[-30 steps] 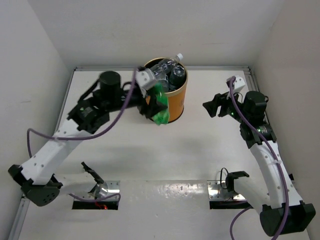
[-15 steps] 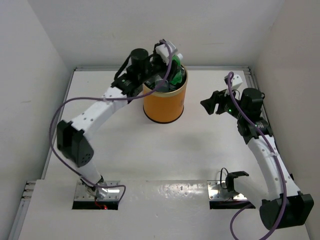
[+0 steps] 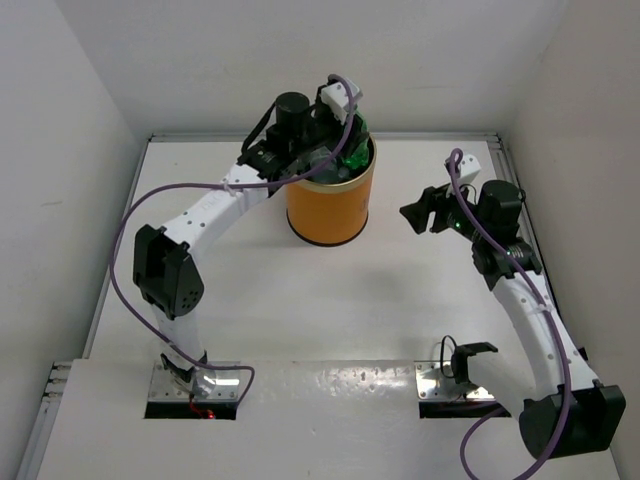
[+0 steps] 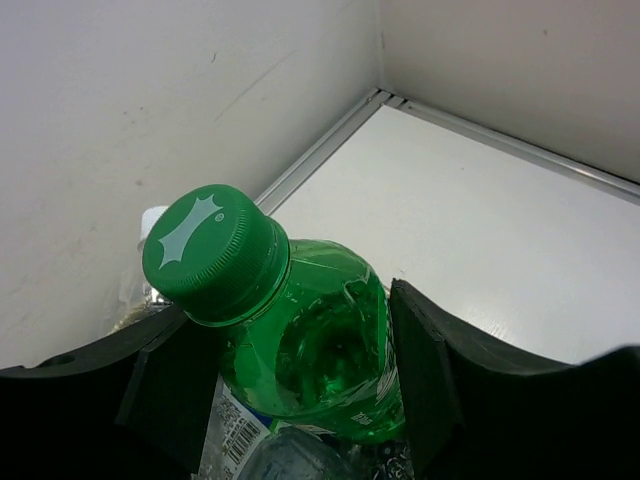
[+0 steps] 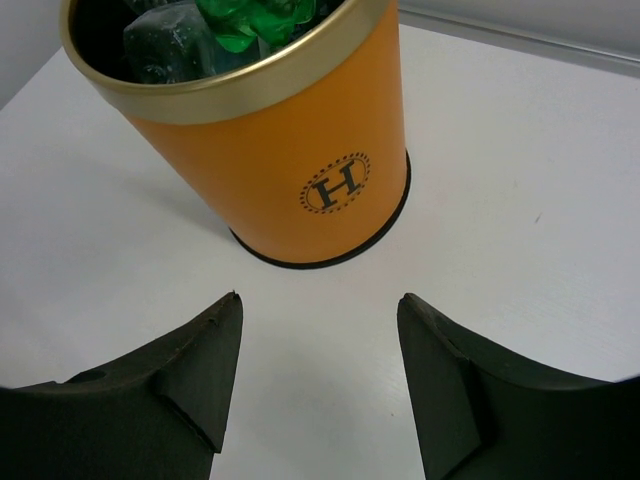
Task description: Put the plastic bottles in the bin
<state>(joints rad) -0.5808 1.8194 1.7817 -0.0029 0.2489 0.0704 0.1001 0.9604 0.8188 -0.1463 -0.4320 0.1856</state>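
The green bottle [image 4: 310, 345] already hangs over the bottles inside the orange bin. My left gripper should go down into the orange bin's opening [image 4: 292, 455] next and let go of it.
The orange bin [image 3: 328, 205] stands at the back middle of the table and holds several plastic bottles. My left gripper [image 3: 343, 148] hangs over the bin's mouth, shut on a green bottle [image 4: 310, 345] with a green cap [image 4: 212, 252] that points up and away. Under it lie a clear labelled bottle [image 4: 235, 440] and a white cap [image 4: 152, 216]. My right gripper [image 3: 418, 214] is open and empty, right of the bin. In the right wrist view it [image 5: 320, 305] faces the bin [image 5: 290, 150], where green [image 5: 250, 20] and dark crinkled [image 5: 165, 40] bottles show.
White walls close in the table at the back and on both sides. The bin stands close to the back wall [image 4: 150, 100]. Bare white table [image 3: 330, 300] lies between the bin and the arm bases.
My left arm carried the green bottle from the bin's front left side over its mouth. My right gripper drifted slightly left, still open.
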